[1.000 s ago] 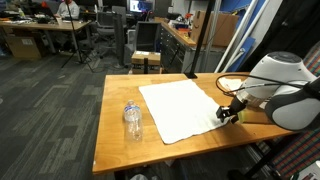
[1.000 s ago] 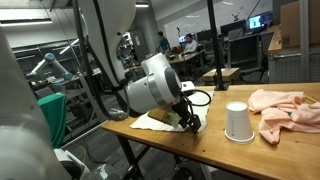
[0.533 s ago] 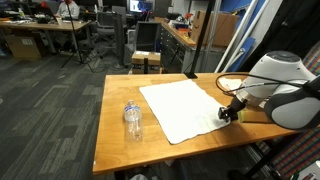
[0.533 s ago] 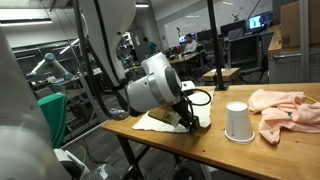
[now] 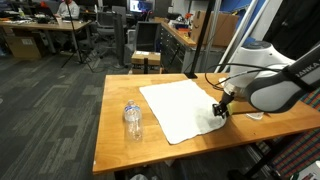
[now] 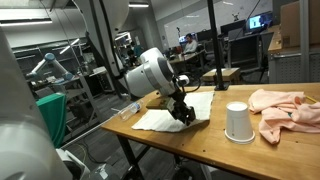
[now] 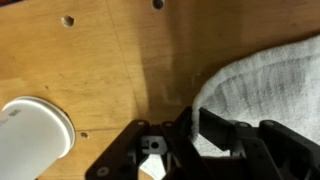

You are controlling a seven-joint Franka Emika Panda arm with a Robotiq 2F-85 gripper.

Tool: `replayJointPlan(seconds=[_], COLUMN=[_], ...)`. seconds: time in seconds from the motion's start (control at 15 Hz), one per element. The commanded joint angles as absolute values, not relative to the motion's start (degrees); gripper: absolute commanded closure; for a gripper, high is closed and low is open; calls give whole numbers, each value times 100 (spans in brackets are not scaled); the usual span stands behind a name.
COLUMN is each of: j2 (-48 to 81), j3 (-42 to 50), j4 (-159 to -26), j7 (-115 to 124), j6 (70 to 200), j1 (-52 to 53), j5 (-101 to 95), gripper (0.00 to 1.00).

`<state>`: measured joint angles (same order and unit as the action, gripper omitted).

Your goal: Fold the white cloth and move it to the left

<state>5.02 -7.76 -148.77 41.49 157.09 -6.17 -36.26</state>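
My gripper has the pinched corner of the white cloth, and the cloth should fold over on itself. Next my gripper will lift up and carry that corner across the flat cloth toward its opposite corner.
The white cloth (image 5: 180,105) lies spread flat on the wooden table (image 5: 112,135); it also shows in an exterior view (image 6: 160,120) and in the wrist view (image 7: 265,85). My gripper (image 5: 220,111) is down on the cloth's near right corner, which is bunched up under it. In the wrist view the gripper (image 7: 195,128) has its fingers close together with a fold of cloth pinched between them. In an exterior view the gripper (image 6: 183,114) sits on the cloth's edge.
A clear plastic bottle (image 5: 133,122) lies just left of the cloth. An upturned white cup (image 6: 237,122) and a pink cloth (image 6: 285,108) sit on the table beyond the gripper. The cup also shows in the wrist view (image 7: 30,140).
The arm has tilted left at the cloth's edge. My gripper closed on the cloth's corner, and the corner is now bunched.
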Motion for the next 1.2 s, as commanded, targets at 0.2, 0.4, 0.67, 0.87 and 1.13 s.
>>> replayJointPlan(seconds=[0.2,0.4,0.67,0.87,1.13], j2=[985,1497,2356,2997,3697], j3=[-812,-786,-730,-686,-622], j4=[-12691,-11631,-10314,-9384,-8183], j7=[3141,2929,2746,2621,2474], j6=[13220,12705,12565,12448,12170], j1=[440,778,1166,1440,1844], j5=[-2823,-2856,-2664,-2317,-1983], gripper=[92,92,92,92,92])
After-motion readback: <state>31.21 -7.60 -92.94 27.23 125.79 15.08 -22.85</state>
